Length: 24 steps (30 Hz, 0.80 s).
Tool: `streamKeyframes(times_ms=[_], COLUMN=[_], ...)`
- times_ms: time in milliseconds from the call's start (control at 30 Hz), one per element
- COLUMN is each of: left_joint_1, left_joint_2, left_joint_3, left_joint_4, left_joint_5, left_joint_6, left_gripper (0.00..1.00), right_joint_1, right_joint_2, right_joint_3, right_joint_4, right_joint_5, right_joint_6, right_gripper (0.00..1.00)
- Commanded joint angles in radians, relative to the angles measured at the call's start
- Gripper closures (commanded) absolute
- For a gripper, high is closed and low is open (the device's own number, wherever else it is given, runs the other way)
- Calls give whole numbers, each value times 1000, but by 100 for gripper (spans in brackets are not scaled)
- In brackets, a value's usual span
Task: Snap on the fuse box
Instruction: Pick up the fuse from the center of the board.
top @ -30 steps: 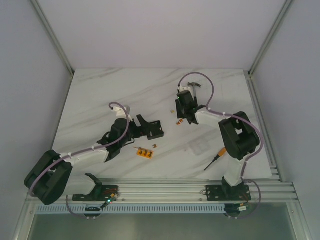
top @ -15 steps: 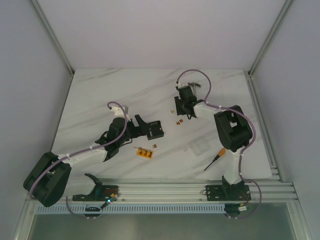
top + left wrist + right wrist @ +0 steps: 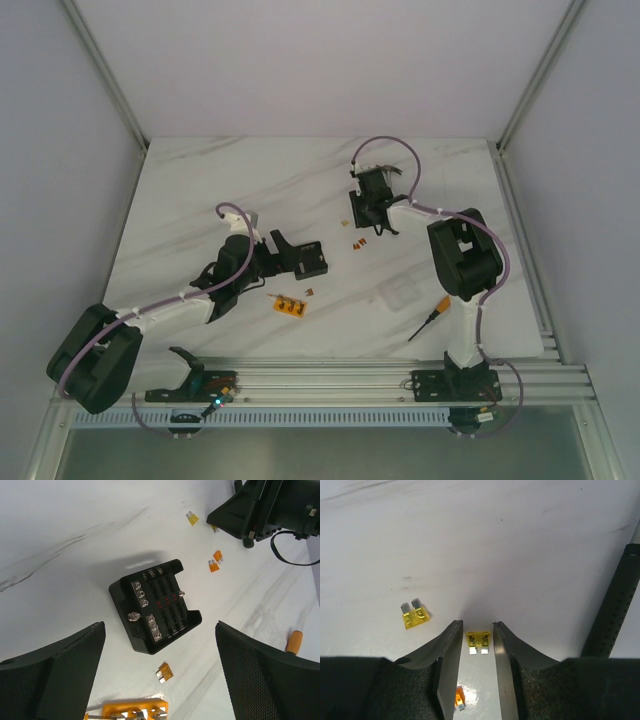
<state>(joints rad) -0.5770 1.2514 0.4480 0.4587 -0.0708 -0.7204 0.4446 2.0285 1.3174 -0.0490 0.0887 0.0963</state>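
The left gripper moves over the fuse box (image 3: 312, 262) toward my right gripper's fingers next and closes on the yellow fuse's silver prongs, as the fuse sits between those fingers.
The fuse box (image 3: 155, 605), a black square with rows of slots and silver screws, lies open-faced on the white table. My left gripper (image 3: 160, 630) hovers over its near corner, open wide and holding nothing. From above, the fuse box (image 3: 312, 262) sits just right of the left gripper (image 3: 286, 257). My right gripper (image 3: 362, 222) is farther back by the hammer (image 3: 388, 176). In the right wrist view the right gripper (image 3: 477, 626) straddles a yellow fuse (image 3: 478, 640), with a thin gap showing on each side of it.
A second yellow fuse (image 3: 415, 616) lies left of the right fingers; the hammer handle (image 3: 615, 610) runs along the right. Loose orange fuses (image 3: 215, 562), one orange fuse (image 3: 165, 672), an orange strip (image 3: 290, 305), a clear cover (image 3: 400, 293) and a screwdriver (image 3: 430, 318) lie around.
The right gripper has shifted back toward the hammer and its jaws have narrowed around the yellow fuse. The left arm shifted slightly at first, then held still, open.
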Motion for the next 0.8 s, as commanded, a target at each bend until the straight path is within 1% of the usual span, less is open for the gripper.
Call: streamKeyframes(times_ms=[0, 367, 600, 767], left_joint_1=[5, 5, 5, 3], left_joint_2=[-4, 2, 6, 7], left_joint_3=[12, 18, 18, 21], left_joint_4=[12, 18, 34, 79], left_joint_5=[23, 46, 69, 108], left_joint_6=[15, 13, 12, 10], left_gripper=[0, 0, 0, 1], right_joint_1=[-2, -1, -1, 9], right_joint_2=[33, 22, 26, -19], right_joint_3=[26, 19, 25, 4], right_joint_4=[-62, -101, -111, -106], right_joint_5=[-18, -18, -18, -7], right_joint_6=[-13, -30, -27, 9], right_gripper=[63, 64, 73, 74])
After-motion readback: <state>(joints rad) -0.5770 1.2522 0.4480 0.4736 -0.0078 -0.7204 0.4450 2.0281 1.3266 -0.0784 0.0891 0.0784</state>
